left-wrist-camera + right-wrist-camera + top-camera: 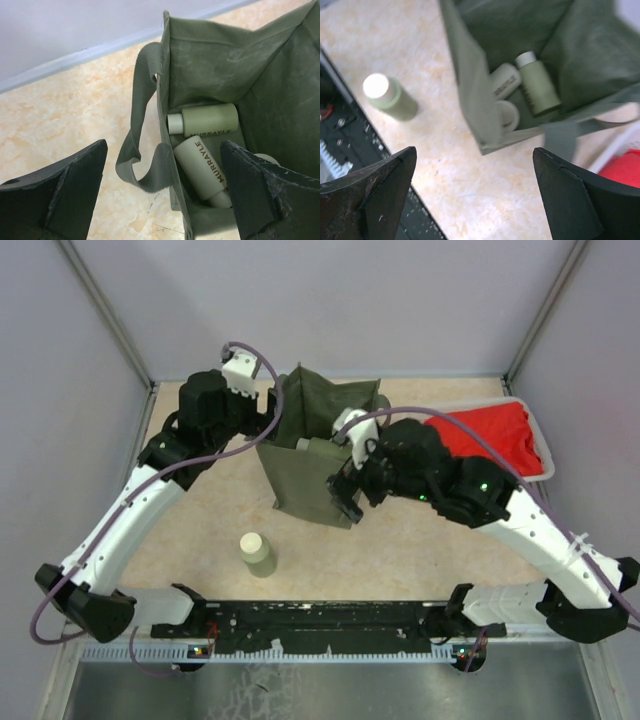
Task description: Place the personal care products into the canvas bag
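My right gripper moves back from the bag's corner next, then down over the upright pale green bottle, since it alone still stands outside the bag.
The olive canvas bag [312, 462] stands open mid-table. In the left wrist view two bottles lie inside it [207, 121] [202, 167], and a third cap peeks from behind my finger. The right wrist view shows the bag [470, 75] holding three bottles [537, 85] [504, 82] [507, 114]. A fourth bottle [257, 553] stands upright on the table in front of the bag; it also shows in the right wrist view [390, 97]. My left gripper [272, 420] [164, 146] is open astride the bag's left wall and handle [142, 115]. My right gripper [347, 500] [474, 152] is open and empty above the bag's near right corner.
A white tray [541, 448] with a red cloth [490, 435] lies at the back right, beside my right arm. Grey enclosure walls stand close on three sides. The black rail [330, 618] runs along the near edge.
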Robot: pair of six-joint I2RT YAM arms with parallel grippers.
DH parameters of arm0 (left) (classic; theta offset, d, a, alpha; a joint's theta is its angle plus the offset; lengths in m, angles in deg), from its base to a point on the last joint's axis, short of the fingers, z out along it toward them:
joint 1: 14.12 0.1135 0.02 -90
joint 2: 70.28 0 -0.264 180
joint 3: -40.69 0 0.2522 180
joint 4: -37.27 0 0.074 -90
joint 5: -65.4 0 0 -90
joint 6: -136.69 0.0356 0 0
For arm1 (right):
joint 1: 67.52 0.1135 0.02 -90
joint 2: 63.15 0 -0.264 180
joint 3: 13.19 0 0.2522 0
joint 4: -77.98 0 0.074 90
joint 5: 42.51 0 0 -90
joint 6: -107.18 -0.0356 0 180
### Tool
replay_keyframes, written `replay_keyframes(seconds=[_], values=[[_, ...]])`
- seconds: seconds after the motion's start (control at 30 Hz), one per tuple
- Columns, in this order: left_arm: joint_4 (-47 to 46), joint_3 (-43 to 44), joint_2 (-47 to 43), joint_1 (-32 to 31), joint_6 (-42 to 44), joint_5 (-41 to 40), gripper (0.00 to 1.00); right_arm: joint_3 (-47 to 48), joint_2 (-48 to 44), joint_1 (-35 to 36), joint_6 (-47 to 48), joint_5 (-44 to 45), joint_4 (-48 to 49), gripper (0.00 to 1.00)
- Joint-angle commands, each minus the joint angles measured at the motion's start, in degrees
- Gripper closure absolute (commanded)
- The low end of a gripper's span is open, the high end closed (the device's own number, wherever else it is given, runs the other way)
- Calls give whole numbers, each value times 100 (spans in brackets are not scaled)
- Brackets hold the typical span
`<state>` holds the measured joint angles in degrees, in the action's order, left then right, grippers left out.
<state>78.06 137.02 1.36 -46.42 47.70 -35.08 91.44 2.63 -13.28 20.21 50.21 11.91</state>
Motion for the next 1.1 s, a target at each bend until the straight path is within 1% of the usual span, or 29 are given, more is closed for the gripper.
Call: replay_keyframes(seconds=[0.0, 0.23, 0.37, 0.4, 0.43, 0.5, 0.57, 0.6, 0.7, 0.77, 0.83, 0.9, 0.97, 1.0, 1.07], values=[[-347, 87, 298, 233, 121, 683, 0, -471, 82, 880, -223, 284, 272, 1], [-543, -125, 584, 560, 30, 787, 0, -1172, 37, 1711, -483, 463, 855, 1], [-675, -172, 681, 796, -39, 1075, 0, -1766, 267, 2293, -49, 1077, 1530, 1], [-692, -166, 717, 829, -40, 1154, 2, -1932, 370, 2385, 81, 1153, 1795, 1], [-698, -156, 765, 863, -44, 1227, 6, -2074, 490, 2405, 186, 1102, 2100, 1], [-699, -129, 866, 905, -49, 1366, 16, -2295, 782, 2407, 320, 1013, 2599, 1], [-699, -112, 922, 933, -48, 1443, 28, -2351, 1101, 2407, 446, 831, 2957, 1], [-698, -112, 941, 947, -49, 1486, 32, -2330, 1268, 2407, 471, 786, 3083, 1], [-731, -118, 981, 970, -53, 1636, 47, -2177, 1744, 2407, 576, 699, 3286, 1], [-742, -113, 987, 992, -52, 1642, 56, -2015, 2060, 2401, 634, 846, 3296, 1], [-758, -109, 977, 1008, -53, 1655, 65, -1883, 2216, 2335, 641, 941, 3304, 1], [-768, -122, 952, 1029, -38, 1700, 76, -1886, 2254, 2223, 607, 703, 3515, 1], [-769, -110, 940, 1057, -19, 1787, 84, -1895, 2310, 2165, 599, 469, 3740, 1], [-769, -103, 941, 1066, -14, 1820, 86, -1860, 2385, 2166, 602, 446, 3773, 1], [-761, -100, 945, 1084, -12, 1872, 87, -1723, 2596, 2161, 609, 372, 3779, 1]])
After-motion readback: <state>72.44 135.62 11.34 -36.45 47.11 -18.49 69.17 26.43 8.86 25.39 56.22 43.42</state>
